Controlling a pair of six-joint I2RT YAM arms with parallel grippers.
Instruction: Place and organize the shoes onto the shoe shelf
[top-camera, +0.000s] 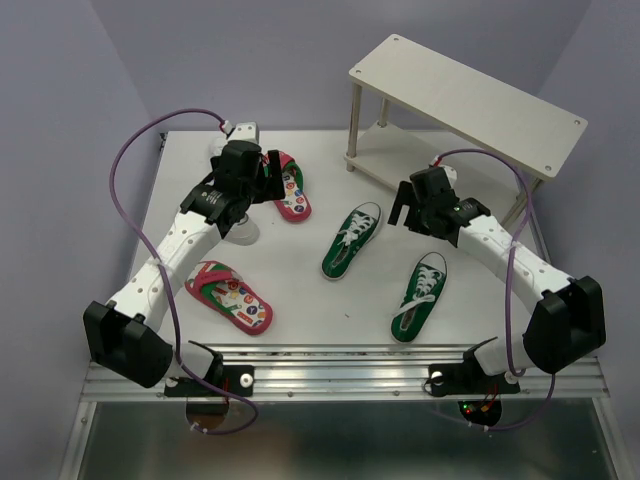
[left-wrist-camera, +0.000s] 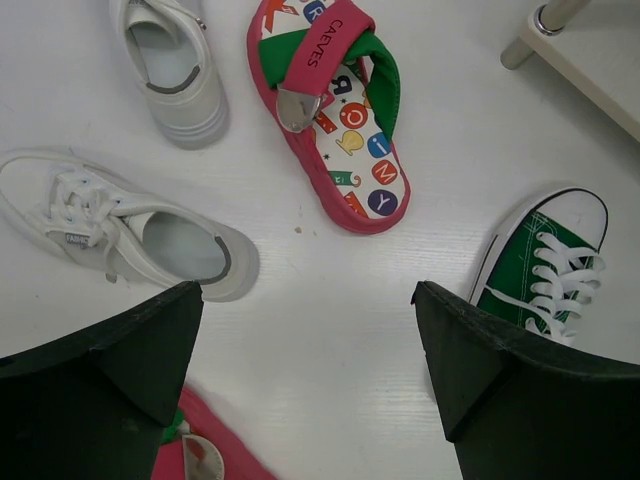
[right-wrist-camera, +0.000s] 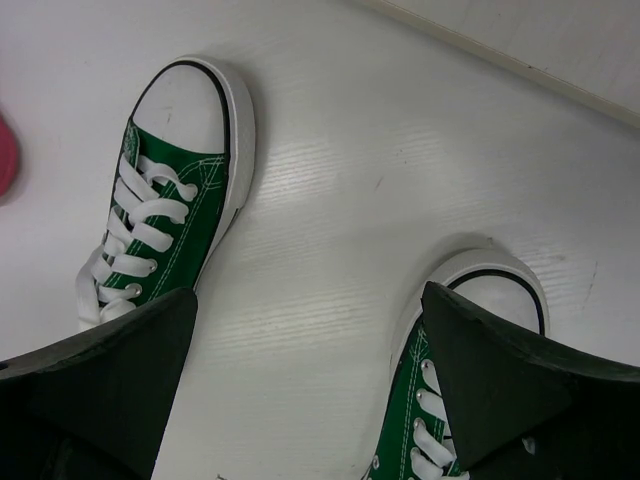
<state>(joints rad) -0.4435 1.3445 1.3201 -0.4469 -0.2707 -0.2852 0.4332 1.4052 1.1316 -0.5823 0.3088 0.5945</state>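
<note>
The green sneaker nearer the bar lies sole-down with its laces facing up, so I next need to move my right gripper back and lower it onto the green sneaker's laced tongue (top-camera: 424, 288).
The beige two-tier shoe shelf (top-camera: 470, 100) stands at the back right with nothing on it. Two green sneakers (top-camera: 352, 238) (top-camera: 420, 295) lie mid-table. Two red-pink flip-flops (top-camera: 290, 187) (top-camera: 230, 295) lie on the left. My left gripper (top-camera: 266, 174) is open and empty above the table. Its wrist view shows two white sneakers (left-wrist-camera: 170, 60) (left-wrist-camera: 120, 225), a flip-flop (left-wrist-camera: 335, 110) and a green sneaker toe (left-wrist-camera: 545, 260) beyond the fingers (left-wrist-camera: 120, 370). My right gripper (top-camera: 416, 210) is open and empty. In its wrist view it hovers between the green sneakers (right-wrist-camera: 170, 190) (right-wrist-camera: 450, 400).
The white sneakers are mostly hidden under the left arm in the top view; one heel (top-camera: 246, 234) shows. A shelf post (left-wrist-camera: 545, 25) stands at the far right of the left wrist view. The metal rail (top-camera: 340, 365) runs along the table's near edge.
</note>
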